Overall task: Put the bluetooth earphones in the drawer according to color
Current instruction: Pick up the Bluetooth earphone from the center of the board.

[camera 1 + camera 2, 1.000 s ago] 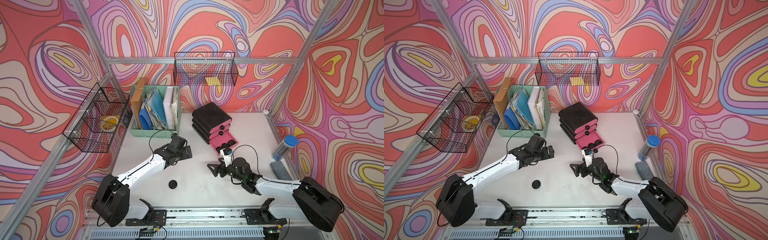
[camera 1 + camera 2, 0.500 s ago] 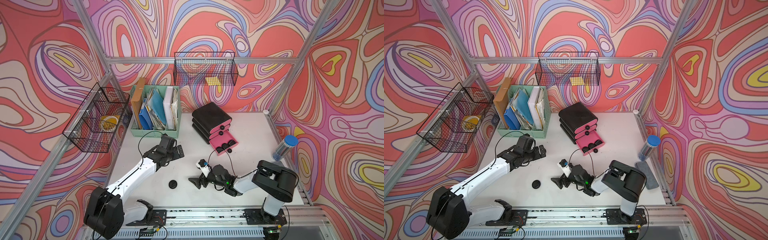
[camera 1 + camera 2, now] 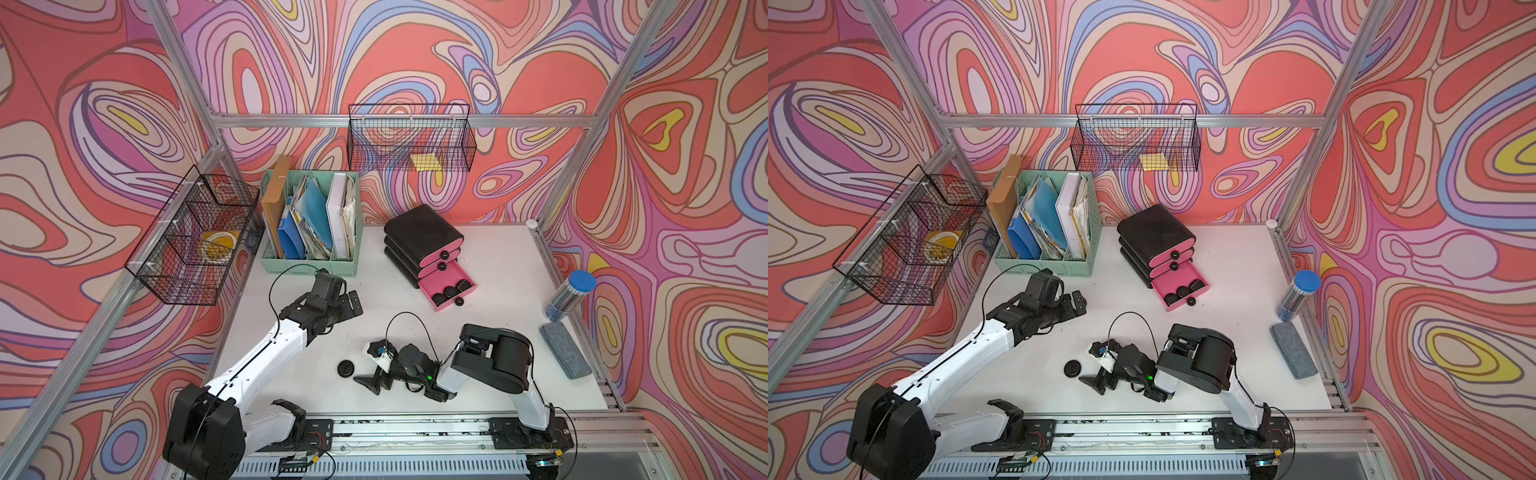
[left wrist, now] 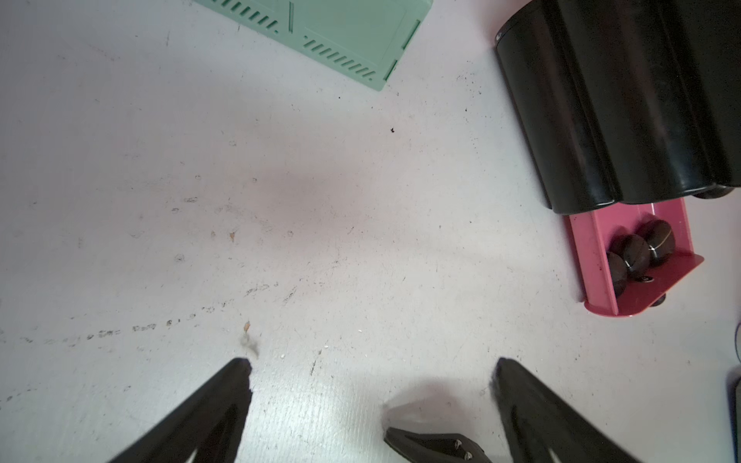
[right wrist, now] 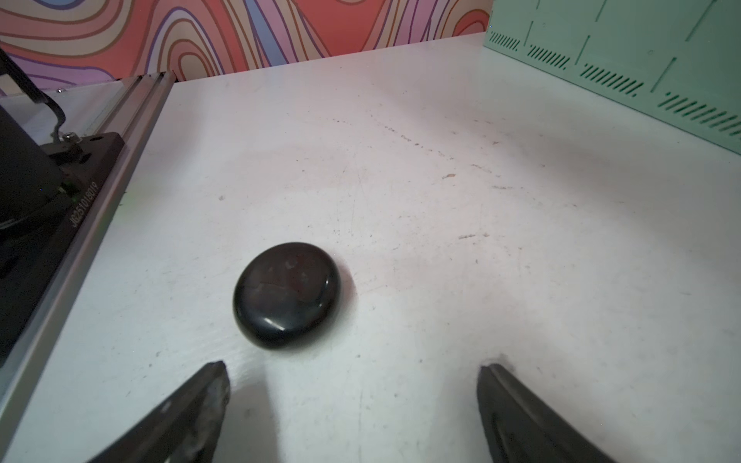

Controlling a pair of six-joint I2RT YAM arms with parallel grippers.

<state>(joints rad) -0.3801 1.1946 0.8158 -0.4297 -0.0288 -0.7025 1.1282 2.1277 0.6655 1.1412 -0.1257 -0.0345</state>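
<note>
Next, my right gripper will advance low over the tabletop until its open fingers straddle the black round earphones case, which still lies just ahead of the fingers.
A black round earphones case [image 5: 286, 294] lies alone on the white table near the front, in both top views [image 3: 345, 368] [image 3: 1072, 368]. My right gripper [image 3: 372, 382] [image 5: 355, 371] sits low just right of it, open, with nothing between its fingers. The drawer [image 3: 422, 232] [image 3: 1154, 230] [image 4: 621, 100] stands at the back, a black cabinet with pink fronts. Its bottom pink tray [image 3: 440, 305] [image 4: 641, 298] is pulled out and holds three black earphones cases [image 3: 449, 291]. My left gripper [image 3: 355, 305] [image 4: 372, 364] hovers open and empty over bare table left of the cabinet.
A mint-green file organizer [image 3: 309, 266] stands at the back left. Wire baskets hang on the left wall [image 3: 195, 237] and the back wall [image 3: 409, 139]. A blue-capped tube [image 3: 569, 297] and a grey pad [image 3: 565, 351] lie by the right edge. A metal rail [image 3: 415, 428] runs along the front.
My right arm has folded back from the open drawer and swung its gripper down to the front, beside the lone black case. The left gripper has shifted slightly left.
</note>
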